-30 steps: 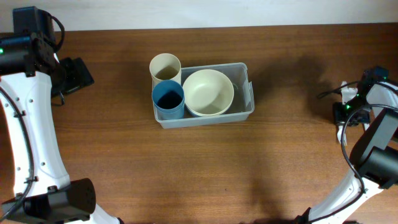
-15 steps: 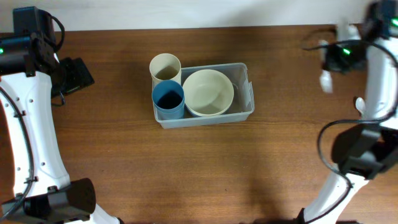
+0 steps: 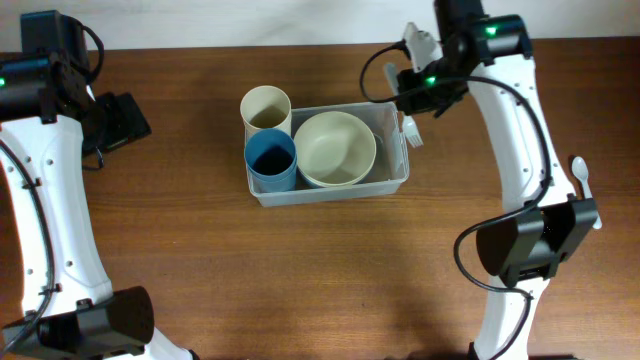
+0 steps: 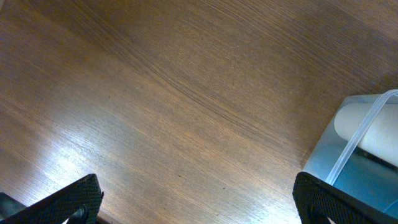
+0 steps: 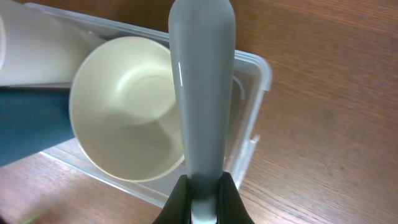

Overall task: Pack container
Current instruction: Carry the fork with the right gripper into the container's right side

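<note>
The part of the container beside its end is open, so my right gripper will next lower the utensil toward the bowl (image 3: 335,148) and let go of it in the gap there.
The clear plastic container (image 3: 392,178) sits mid-table and holds a cream bowl (image 3: 335,148), a blue cup (image 3: 270,158) and a cream cup (image 3: 266,108) at its back-left corner. My right gripper (image 3: 414,98) hangs over the container's right end, shut on a pale grey utensil (image 3: 410,130). In the right wrist view the jaws (image 5: 202,199) clamp the utensil (image 5: 202,74), which points over the bowl (image 5: 124,106) and the container's rim (image 5: 258,81). My left gripper (image 3: 125,118) is open and empty, far left of the container; its corner shows in the left wrist view (image 4: 348,149).
A white spoon (image 3: 581,175) lies on the wooden table near the right edge, beside the right arm's base. Bare wood lies under the left gripper (image 4: 202,205).
My right arm has swung from the table's far right edge to above the container's right end, carrying the grey utensil. The left arm has not moved.
</note>
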Robot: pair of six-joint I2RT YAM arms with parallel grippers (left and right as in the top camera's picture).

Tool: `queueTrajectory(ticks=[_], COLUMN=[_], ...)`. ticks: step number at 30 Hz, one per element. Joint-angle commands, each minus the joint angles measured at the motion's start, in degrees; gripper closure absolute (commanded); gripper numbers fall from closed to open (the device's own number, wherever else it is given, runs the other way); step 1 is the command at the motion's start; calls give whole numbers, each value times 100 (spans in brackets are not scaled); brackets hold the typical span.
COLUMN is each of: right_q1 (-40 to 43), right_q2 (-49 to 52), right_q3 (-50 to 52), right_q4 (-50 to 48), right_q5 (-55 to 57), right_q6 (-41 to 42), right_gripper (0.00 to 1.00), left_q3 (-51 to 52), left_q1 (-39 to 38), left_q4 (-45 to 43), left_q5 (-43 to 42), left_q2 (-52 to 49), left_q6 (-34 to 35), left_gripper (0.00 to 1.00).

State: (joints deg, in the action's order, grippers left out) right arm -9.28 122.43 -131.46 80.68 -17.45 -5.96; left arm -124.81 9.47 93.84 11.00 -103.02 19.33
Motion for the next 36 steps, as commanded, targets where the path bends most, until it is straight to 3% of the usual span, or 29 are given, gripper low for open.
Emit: queueTrajectory(ticks=[1,18,24,26,32,34,36], right_q1=[-129,-160,-160,-160,-140,-59,120], right_q2=[-13,-13,-13,-13,-13,-15,-22], right_q3=[267,1832,1843,1843,1840,1777,1633], right_q4=[-111,-1172,-1198,-1198,-1305,-1294,-1165], right_q5=[76,9,9,11,181,555,817], right_q6=[243,1014,1078,1075,1071,1067,855], right_gripper=[96,95,82,73,67,60,45], left_q3=[-96,-96,-96,-96,-96,-96,-96], left_q1=[17,17,17,17,17,17,17], left_q4=[9,9,9,9,9,9,9], left_q5=[61,61,59,61,61,61,61], left_q2=[149,146,149,149,146,146,149], left_q6=[57,57,57,57,57,57,57], left_gripper=[0,0,0,0,0,0,0])
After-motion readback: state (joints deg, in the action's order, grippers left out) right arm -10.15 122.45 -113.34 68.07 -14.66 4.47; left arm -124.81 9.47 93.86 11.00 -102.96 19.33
